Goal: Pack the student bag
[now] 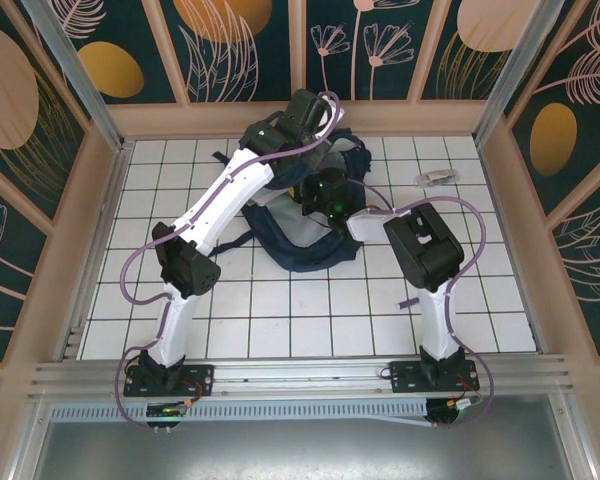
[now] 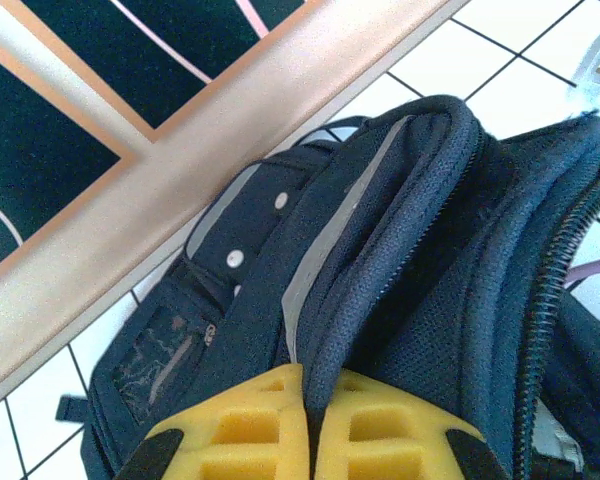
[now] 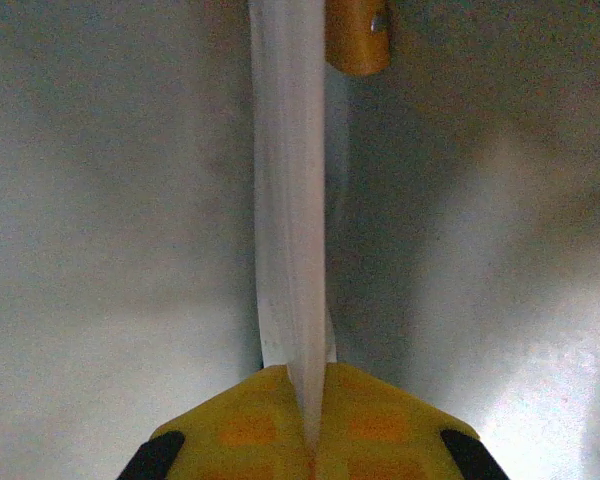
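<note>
My right gripper should slide farther into the bag next, toward the orange-brown piece [image 3: 358,38], and let go of the white sheet [image 3: 288,180], because grey lining is on both sides of it.
The student bag [image 1: 302,245], navy with grey stripes, lies at the table's far middle. My left gripper [image 1: 323,150] reaches down on its far side. In the left wrist view that gripper [image 2: 313,385] is shut on a padded navy edge of the bag [image 2: 420,250], beside an open zipper. My right gripper [image 1: 325,200] is down in the bag's opening. In the right wrist view it [image 3: 310,385] is shut on a flat white translucent sheet [image 3: 288,180] seen edge-on, with dim grey lining [image 3: 110,250] on both sides. An orange-brown rounded piece [image 3: 358,38] sits at the sheet's far end.
A small clear plastic item [image 1: 438,176] lies on the white tiled table [image 1: 280,310] at the far right. Wooden walls [image 1: 300,118] enclose the table on three sides; the back wall [image 2: 180,190] runs close behind the bag.
</note>
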Robot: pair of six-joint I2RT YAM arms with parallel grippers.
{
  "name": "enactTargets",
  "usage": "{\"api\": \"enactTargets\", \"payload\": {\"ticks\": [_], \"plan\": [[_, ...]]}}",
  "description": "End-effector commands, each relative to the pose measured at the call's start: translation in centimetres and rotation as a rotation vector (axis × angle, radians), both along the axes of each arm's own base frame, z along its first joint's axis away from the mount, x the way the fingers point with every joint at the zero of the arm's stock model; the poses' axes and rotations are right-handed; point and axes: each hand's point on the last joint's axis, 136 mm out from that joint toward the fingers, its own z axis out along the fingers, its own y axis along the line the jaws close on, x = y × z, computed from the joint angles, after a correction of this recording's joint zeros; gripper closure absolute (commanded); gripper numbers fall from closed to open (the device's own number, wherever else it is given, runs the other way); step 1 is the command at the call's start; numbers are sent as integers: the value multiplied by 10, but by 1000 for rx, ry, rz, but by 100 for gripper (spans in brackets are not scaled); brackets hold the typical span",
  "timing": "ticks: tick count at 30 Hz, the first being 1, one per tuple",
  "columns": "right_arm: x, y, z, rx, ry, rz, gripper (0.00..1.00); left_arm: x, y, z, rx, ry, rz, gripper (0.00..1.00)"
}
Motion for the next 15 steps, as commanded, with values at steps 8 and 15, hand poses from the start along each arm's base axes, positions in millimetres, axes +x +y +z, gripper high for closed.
{"api": "enactTargets", "payload": {"ticks": [8, 15], "plan": [[53, -70, -1, -41, -104, -233, 100, -3, -13, 67, -169, -133, -28, 100], [67, -90, 0, -56, -104, -298, 100, -6, -13, 66, -172, -117, -33, 100]]}}
